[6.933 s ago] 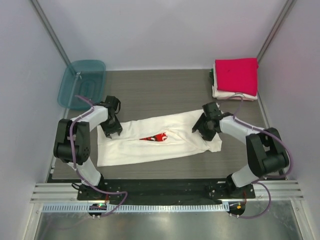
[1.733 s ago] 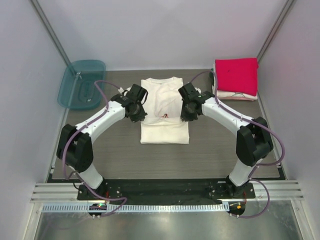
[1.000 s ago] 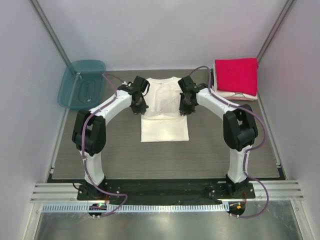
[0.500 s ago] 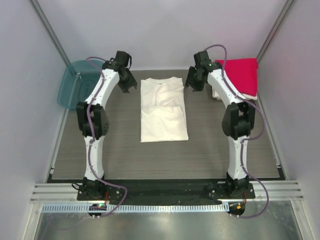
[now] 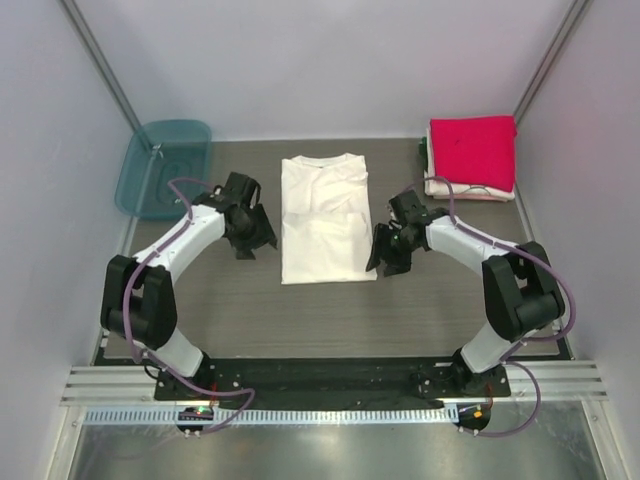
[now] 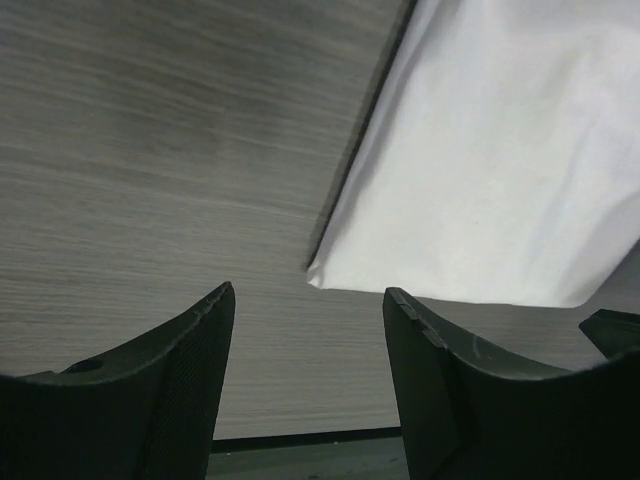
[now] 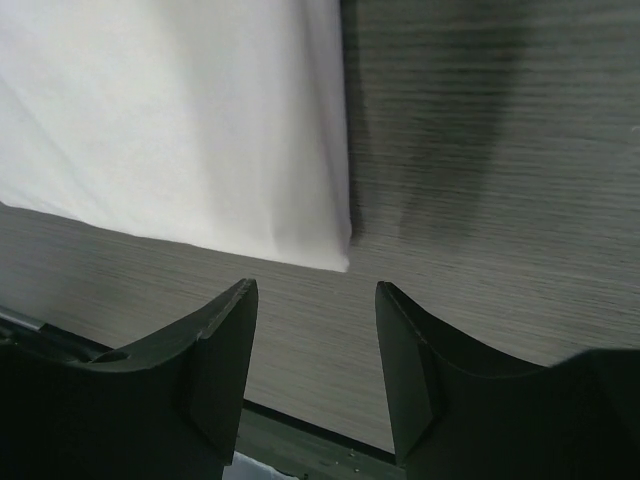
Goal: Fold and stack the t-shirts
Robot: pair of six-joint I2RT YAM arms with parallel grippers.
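Note:
To close on the tip of the near folded corner (image 5: pixel 374 277) (image 7: pixel 340 262), my right gripper needs to lower first.
A cream-white t-shirt (image 5: pixel 326 215) lies partly folded in the middle of the table, its lower half doubled up over the chest so the print is hidden. My left gripper (image 5: pixel 256 243) is open and empty just left of its near-left corner (image 6: pixel 318 275). My right gripper (image 5: pixel 385 262) is open and empty just right of its near-right corner (image 7: pixel 340 258). Neither touches the cloth. A bright pinkish-red folded t-shirt (image 5: pixel 472 150) tops a stack of pale folded ones (image 5: pixel 462 189) at the back right.
A translucent teal plastic tub (image 5: pixel 165 168) stands at the back left corner. The table is dark grey wood grain (image 5: pixel 330 310). White walls close in the left, back and right sides. A metal rail (image 5: pixel 330 385) runs along the near edge by the arm bases.
Both arms have pulled back from the shirt's far edge to its near corners. Over the earlier frames the shirt was turned upright and its lower half folded up; both grippers are now off it.

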